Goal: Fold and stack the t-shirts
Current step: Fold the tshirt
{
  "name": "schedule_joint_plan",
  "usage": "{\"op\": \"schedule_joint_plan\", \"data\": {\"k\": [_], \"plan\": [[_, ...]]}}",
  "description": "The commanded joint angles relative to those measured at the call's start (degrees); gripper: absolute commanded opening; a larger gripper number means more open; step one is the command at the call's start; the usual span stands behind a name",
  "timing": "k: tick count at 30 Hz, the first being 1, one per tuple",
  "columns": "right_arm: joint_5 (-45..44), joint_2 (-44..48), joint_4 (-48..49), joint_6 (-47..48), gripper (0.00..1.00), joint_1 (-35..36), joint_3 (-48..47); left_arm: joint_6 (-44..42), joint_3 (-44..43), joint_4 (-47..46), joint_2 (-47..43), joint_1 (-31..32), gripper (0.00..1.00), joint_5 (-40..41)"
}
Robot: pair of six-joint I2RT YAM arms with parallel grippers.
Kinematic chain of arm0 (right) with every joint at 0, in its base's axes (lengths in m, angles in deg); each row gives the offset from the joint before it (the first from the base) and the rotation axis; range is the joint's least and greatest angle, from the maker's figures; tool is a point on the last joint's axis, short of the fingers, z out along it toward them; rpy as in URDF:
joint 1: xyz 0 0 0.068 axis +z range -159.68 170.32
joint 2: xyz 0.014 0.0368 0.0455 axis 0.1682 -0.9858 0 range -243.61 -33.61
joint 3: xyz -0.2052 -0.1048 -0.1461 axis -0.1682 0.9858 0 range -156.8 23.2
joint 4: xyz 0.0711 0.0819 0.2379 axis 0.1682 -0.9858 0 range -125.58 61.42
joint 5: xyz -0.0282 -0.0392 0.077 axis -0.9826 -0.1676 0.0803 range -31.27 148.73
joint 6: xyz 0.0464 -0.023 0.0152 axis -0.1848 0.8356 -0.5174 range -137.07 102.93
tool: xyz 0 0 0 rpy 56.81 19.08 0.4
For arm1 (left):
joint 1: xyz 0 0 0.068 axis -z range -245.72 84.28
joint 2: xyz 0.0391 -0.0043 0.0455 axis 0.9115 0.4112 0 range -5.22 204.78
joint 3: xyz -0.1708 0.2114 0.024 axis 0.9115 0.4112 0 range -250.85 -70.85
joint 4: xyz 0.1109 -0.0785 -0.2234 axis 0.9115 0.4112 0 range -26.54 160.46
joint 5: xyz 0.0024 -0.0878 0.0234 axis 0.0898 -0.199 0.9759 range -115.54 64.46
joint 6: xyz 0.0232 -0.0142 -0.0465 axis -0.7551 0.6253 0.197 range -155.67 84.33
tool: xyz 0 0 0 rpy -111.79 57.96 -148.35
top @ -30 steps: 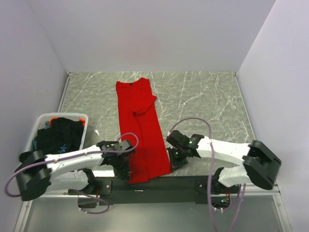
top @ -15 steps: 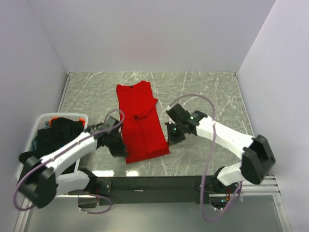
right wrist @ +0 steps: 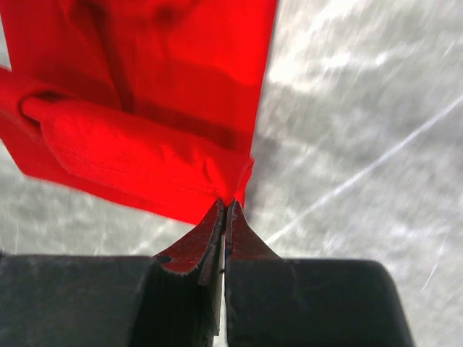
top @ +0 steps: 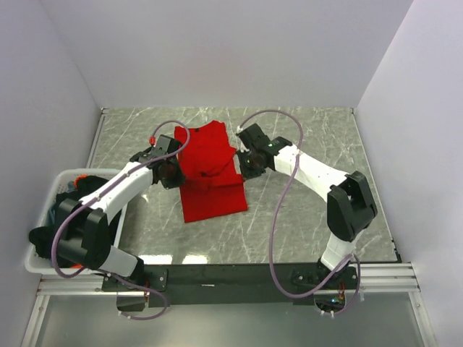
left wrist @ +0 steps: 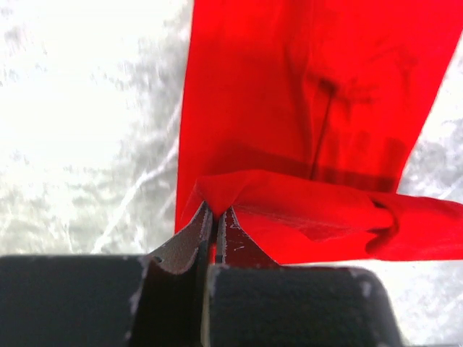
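My left gripper is holding its hem corner. It should lower that corner slightly outward onto the flat lower layer along the basket-side edge [top: 181, 178] [left wrist: 187, 172].
The red t-shirt [top: 210, 173] lies lengthwise on the marble table, its near end lifted and carried over toward its far end. My left gripper [top: 173, 173] is shut on the shirt's left bottom corner [left wrist: 217, 191]. My right gripper [top: 244, 163] is shut on the right bottom corner [right wrist: 235, 177]. Both hold the hem above the middle of the shirt, and a fold sags between them. The lower layer [left wrist: 289, 87] lies flat under the lifted hem. Black t-shirts [top: 83, 199] are piled in the basket at the left.
The white slotted basket [top: 43, 249] stands at the table's left edge, next to my left arm. Grey marble table [top: 311, 144] runs to white walls at the back and sides.
Both grippers have moved away from the near edge toward the back, carrying the red shirt's bottom hem up and over its middle. The visible length of the shirt has shortened.
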State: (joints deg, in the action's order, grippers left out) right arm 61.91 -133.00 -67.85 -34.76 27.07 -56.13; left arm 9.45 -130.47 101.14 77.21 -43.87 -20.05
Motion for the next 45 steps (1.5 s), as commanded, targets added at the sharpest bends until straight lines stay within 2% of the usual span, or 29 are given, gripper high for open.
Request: {"op": "schedule_joint_plan", "data": {"k": [1, 14, 16, 18, 20, 21, 22, 23, 26, 29, 33, 34, 35, 37, 39, 41, 45], "plan": [[-2.7, -2.5, 2.5, 3.8, 0.00, -2.2, -4.3, -3.4, -2.0, -2.9, 2.4, -1.7, 0.01, 3.8], [-0.6, -12.7, 7.8, 3.9, 0.00, -4.5, -9.9, -2.8, 0.8, -12.3, 10.5, -4.0, 0.01, 3.5], [-0.8, -13.4, 8.7, 3.3, 0.04, -4.8, -9.7, -3.0, 0.7, -13.4, 12.3, -4.0, 0.11, 3.0], [-1.8, -14.2, 8.6, 2.4, 0.09, -4.8, -10.1, -2.6, 0.7, -13.7, 12.4, -4.0, 0.28, 3.4], [-2.2, -13.7, 7.7, 1.6, 0.22, -4.8, -11.5, -1.9, 0.2, -12.9, 11.5, -4.0, 0.41, 3.6], [-2.1, -12.9, 7.7, 0.7, 0.26, -4.7, -11.5, -1.6, 0.1, -12.5, 10.8, -4.0, 0.55, 3.8], [-2.3, -12.0, 8.8, 0.2, 0.33, -4.7, -10.4, -1.3, 0.1, -12.2, 8.8, -4.0, 0.62, 4.3], [-2.5, -9.4, 9.4, -0.3, 0.36, -4.4, -9.6, -1.1, -0.1, -10.8, 7.7, -4.0, 0.72, 4.5], [-2.2, -4.2, 13.2, -2.1, 0.38, -4.1, -4.9, 1.1, 0.1, -8.1, 2.1, -3.5, 0.76, 5.8], [1.6, -0.6, 17.9, -2.7, 0.38, -3.0, 0.2, 4.6, 2.9, -6.5, -4.5, -0.7, 0.74, 6.4], [4.4, -1.2, 21.7, -2.8, 0.29, -0.2, 3.7, 8.7, 8.2, -8.7, -9.0, 5.2, 0.58, 3.0], [4.7, -1.9, 22.9, -3.0, 0.24, 0.8, 4.4, 9.7, 9.3, -11.9, -9.3, 7.7, 0.55, 1.7], [5.6, -3.2, 23.6, -3.2, 0.21, 1.2, 4.7, 10.2, 11.4, -13.5, -9.0, 9.0, 0.45, 0.5], [6.5, -4.4, 26.5, -4.3, 0.13, 2.0, 5.5, 11.1, 12.6, -17.3, -6.9, 12.4, 0.35, -1.4], [7.0, -6.2, 28.7, -5.2, 0.11, 2.4, 6.7, 11.5, 13.2, -18.7, -4.6, 13.7, 0.23, -1.7], [7.5, -8.3, 30.6, -5.5, 0.10, 2.9, 6.6, 11.7, 14.2, -21.0, -1.3, 14.5, 0.17, -2.9], [7.9, -11.8, 31.7, -5.1, 0.09, 3.2, 5.5, 12.7, 15.1, -20.2, 3.1, 14.5, 0.14, -3.2]]}}
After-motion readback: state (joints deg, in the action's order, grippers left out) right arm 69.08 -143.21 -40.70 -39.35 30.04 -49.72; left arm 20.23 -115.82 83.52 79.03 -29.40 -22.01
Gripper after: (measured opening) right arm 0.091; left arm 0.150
